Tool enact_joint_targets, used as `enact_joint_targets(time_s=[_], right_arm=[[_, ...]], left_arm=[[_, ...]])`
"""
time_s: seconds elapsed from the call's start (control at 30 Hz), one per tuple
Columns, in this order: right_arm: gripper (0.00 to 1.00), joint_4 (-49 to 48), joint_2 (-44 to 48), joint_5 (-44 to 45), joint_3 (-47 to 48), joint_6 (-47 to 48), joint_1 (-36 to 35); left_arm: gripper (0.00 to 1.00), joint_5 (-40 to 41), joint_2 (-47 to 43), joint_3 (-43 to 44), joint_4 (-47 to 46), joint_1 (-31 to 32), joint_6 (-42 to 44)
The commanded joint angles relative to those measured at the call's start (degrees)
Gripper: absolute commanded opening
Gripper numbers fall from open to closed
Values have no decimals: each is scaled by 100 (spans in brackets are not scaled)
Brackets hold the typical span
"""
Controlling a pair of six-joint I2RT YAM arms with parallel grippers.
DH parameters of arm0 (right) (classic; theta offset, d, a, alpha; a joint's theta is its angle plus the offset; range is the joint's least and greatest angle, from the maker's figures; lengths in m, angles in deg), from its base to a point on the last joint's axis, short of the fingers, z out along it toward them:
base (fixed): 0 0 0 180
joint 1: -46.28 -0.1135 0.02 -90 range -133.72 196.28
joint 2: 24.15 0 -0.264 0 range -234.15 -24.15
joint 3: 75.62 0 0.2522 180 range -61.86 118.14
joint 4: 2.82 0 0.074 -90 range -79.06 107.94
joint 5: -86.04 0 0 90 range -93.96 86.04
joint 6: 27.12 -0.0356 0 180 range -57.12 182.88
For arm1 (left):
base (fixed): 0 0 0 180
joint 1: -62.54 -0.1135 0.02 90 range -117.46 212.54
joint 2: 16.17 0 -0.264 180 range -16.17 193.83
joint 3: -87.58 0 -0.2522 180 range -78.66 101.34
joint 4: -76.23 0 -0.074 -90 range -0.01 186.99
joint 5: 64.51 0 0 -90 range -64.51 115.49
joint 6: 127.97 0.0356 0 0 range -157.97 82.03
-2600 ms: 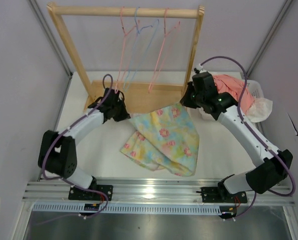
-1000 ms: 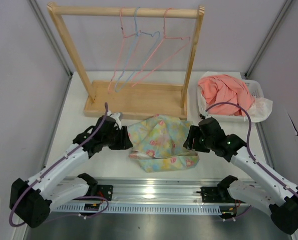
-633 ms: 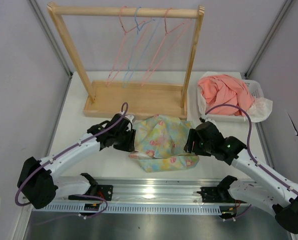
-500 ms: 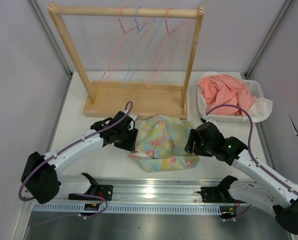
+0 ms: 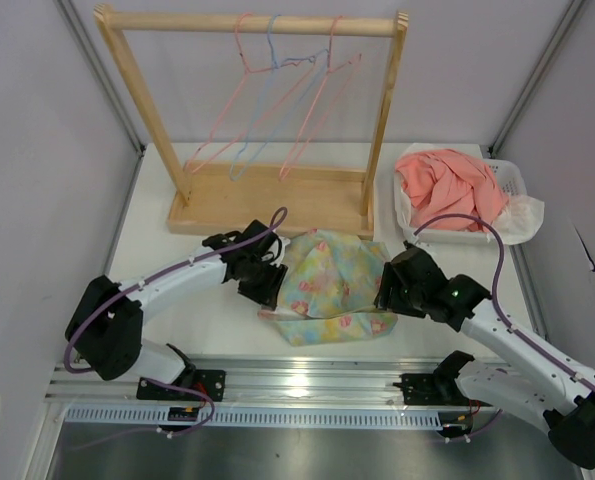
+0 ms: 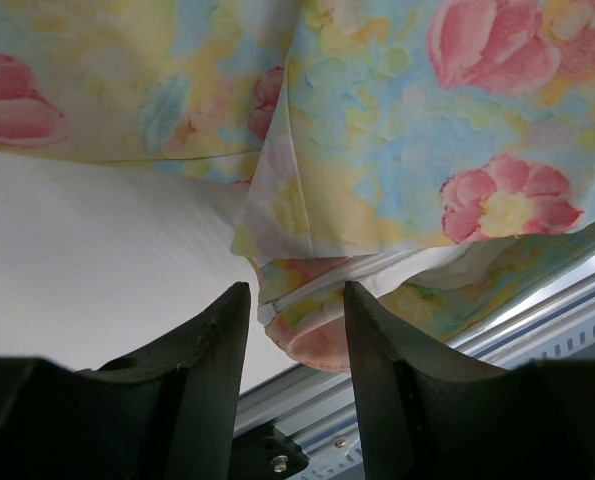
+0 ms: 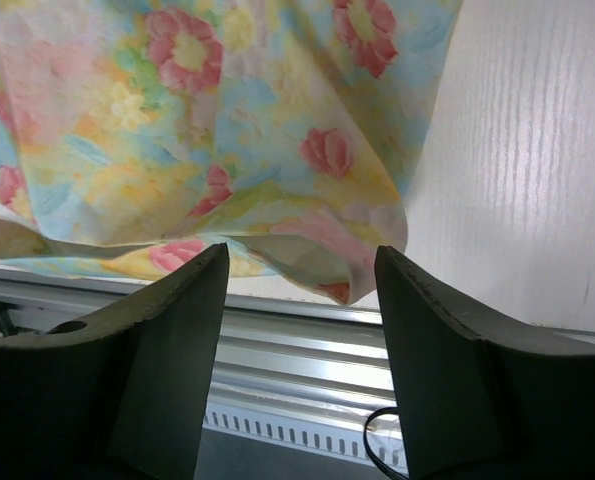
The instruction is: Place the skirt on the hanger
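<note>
The right gripper moves down and toward the right in the wrist view onto the skirt's near corner next, because that corner lies nearer one finger than the other.
The flowered pastel skirt (image 5: 327, 280) lies crumpled on the white table near the front edge. My left gripper (image 5: 268, 287) is at its left side, open; in the left wrist view a folded hem of the skirt (image 6: 407, 150) pokes between the fingertips of the left gripper (image 6: 295, 300) without being pinched. My right gripper (image 5: 388, 287) is at the skirt's right side. In the right wrist view the right gripper (image 7: 302, 265) stands wide open with a corner of the skirt (image 7: 227, 120) just beyond its tips. The pink hanger (image 5: 317, 110) hangs tilted on the rack's bar, another pink one (image 5: 222, 125) to its left.
A wooden rack (image 5: 267, 200) stands at the back with a light blue hanger (image 5: 262, 115) between the pink ones. A white basket (image 5: 512, 178) at the back right holds a coral garment (image 5: 442, 180). An aluminium rail (image 5: 297, 375) runs along the near edge.
The skirt was held up by both grippers, then laid down bunched up and let go. In the last second my left gripper slid right onto its left edge; the hangers keep swinging.
</note>
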Motion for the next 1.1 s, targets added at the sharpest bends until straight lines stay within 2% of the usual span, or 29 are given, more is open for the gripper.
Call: enact_joint_targets(time_s=[0.0, 0.07, 0.23, 0.4, 0.43, 0.5, 0.53, 0.6, 0.63, 0.8, 0.93, 1.07], right_arm=[[64, 158, 52, 176, -152, -199, 17], [62, 167, 140, 176, -248, -278, 17], [52, 298, 202, 167, -336, -358, 8], [42, 237, 168, 132, -336, -419, 8], [34, 220, 132, 123, -345, -419, 8], [26, 132, -8, 96, -336, -410, 8], [16, 114, -52, 123, -319, -402, 17], [4, 96, -140, 271, -75, -306, 78], [1, 122, -175, 342, 58, -244, 140], [0, 263, -377, 632, 1068, 292, 483], [0, 377, -685, 589, 1956, 600, 562], [0, 369, -633, 536, 2133, 627, 562]], left_arm=[[48, -309, 11, 225, -66, 50, 200], [48, -380, 37, 190, -119, 50, 174], [47, -660, 108, 198, -207, 59, 139], [47, -617, 239, 277, -172, 103, 148], [47, -608, 257, 277, -172, 129, 148], [47, -599, 292, 295, -172, 138, 156], [47, -599, 327, 269, -180, 147, 157], [46, -617, 363, 277, -189, 164, 174], [46, -617, 389, 277, -181, 164, 174], [46, -582, 521, 312, -207, 191, 157], [47, -126, 705, 496, -180, 287, 78], [54, -28, 846, 629, -312, 314, -37]])
